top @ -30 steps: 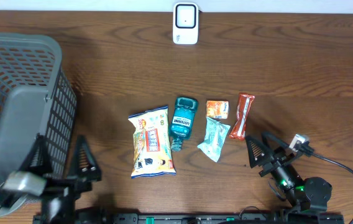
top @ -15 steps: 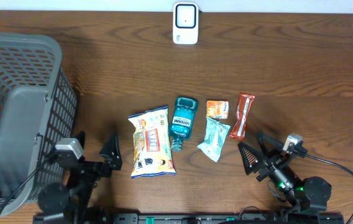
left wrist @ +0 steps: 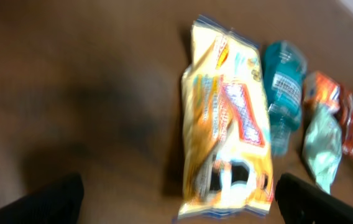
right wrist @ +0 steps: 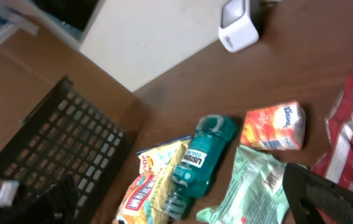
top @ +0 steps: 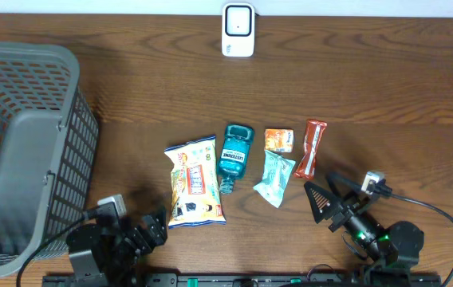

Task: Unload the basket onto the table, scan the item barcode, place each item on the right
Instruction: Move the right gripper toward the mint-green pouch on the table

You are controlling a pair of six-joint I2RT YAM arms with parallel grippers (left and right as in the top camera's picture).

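The mint-green packet is between the bottle and the red packet. My right gripper will therefore next lift over it, then tilt down onto its near end (top: 270, 191) (right wrist: 241, 206).
Five items lie in a row mid-table: a yellow snack bag (top: 194, 182), a teal mouthwash bottle (top: 233, 155), an orange tissue pack (top: 278, 139), a mint-green packet (top: 274, 177) and a red packet (top: 313, 147). The white scanner (top: 238, 29) stands at the far edge. My left gripper (top: 153, 227) is open, low at the near edge just left of the snack bag (left wrist: 229, 124). My right gripper (top: 326, 198) is open, near the front right, just right of the mint packet (right wrist: 251, 186). Neither holds anything.
A large grey mesh basket (top: 19, 143) takes up the left side of the table, close to my left arm. The bottle (right wrist: 201, 155) rests partly against the snack bag (right wrist: 155, 180). Bare wood lies between the items and the scanner (right wrist: 237, 25).
My left arm has swung from beside the basket rightward and down, toward the snack bag. The right gripper has shifted slightly left, its jaws spread a little wider.
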